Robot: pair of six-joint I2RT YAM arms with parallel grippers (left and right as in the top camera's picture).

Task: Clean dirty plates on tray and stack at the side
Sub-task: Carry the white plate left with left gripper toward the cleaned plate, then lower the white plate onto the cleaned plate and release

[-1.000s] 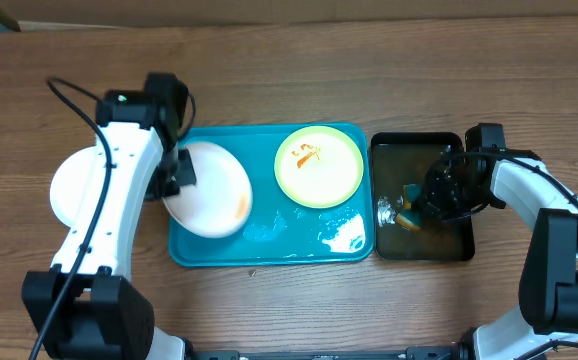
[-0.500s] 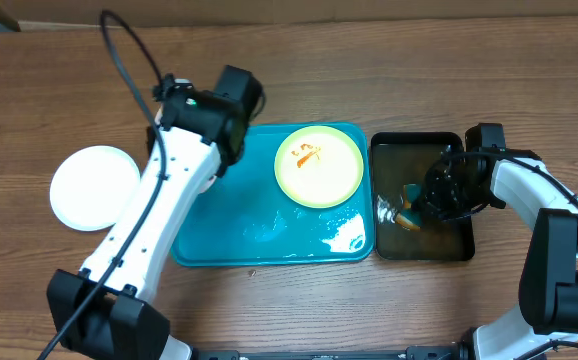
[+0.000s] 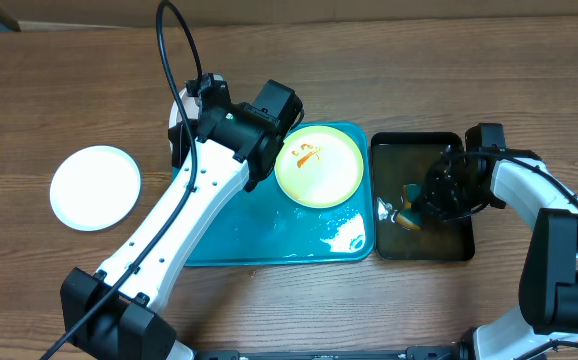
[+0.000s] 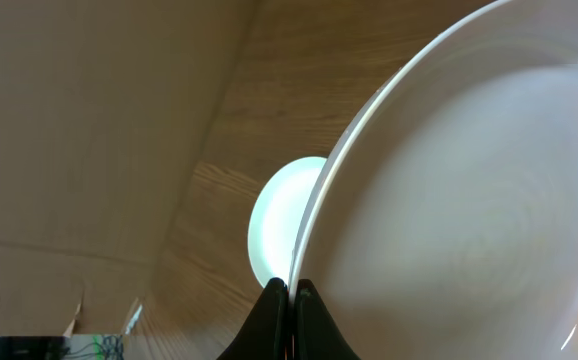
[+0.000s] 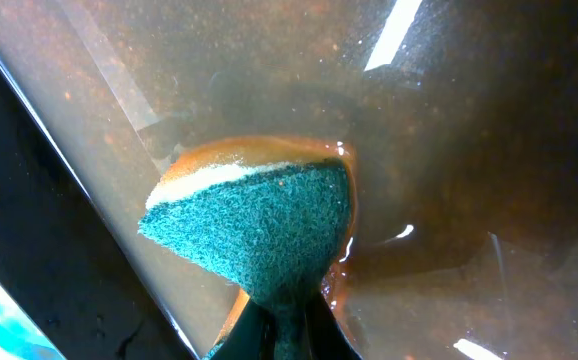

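Observation:
The left gripper should next swing down and to the left in the overhead view, where the other white plate (image 3: 96, 188) (image 4: 281, 220) lies, then lower and tip the upright plate flat.
My left gripper (image 3: 191, 108) (image 4: 291, 288) is shut on the rim of a white plate (image 4: 469, 200). It holds the plate on edge above the back left corner of the teal tray (image 3: 269, 245). From overhead only a white sliver of that plate (image 3: 176, 125) shows behind the arm. A lime-green rimmed plate (image 3: 319, 165) with an orange smear lies flat on the tray's right half. Another white plate (image 3: 94, 187) (image 4: 284, 220) lies on the table to the left. My right gripper (image 3: 424, 205) (image 5: 287, 315) is shut on a teal sponge (image 5: 259, 225) inside the black tray.
The black tray (image 3: 459, 245) stands just right of the teal tray and holds brownish water (image 5: 449, 150). Water puddles (image 3: 344, 235) lie on the teal tray's front right. My left arm (image 3: 184, 215) stretches diagonally over the tray's left side.
My left arm has swung right and back with the white plate, from the tray's left end to its back left corner. The table plate is now fully uncovered. The right arm has not moved.

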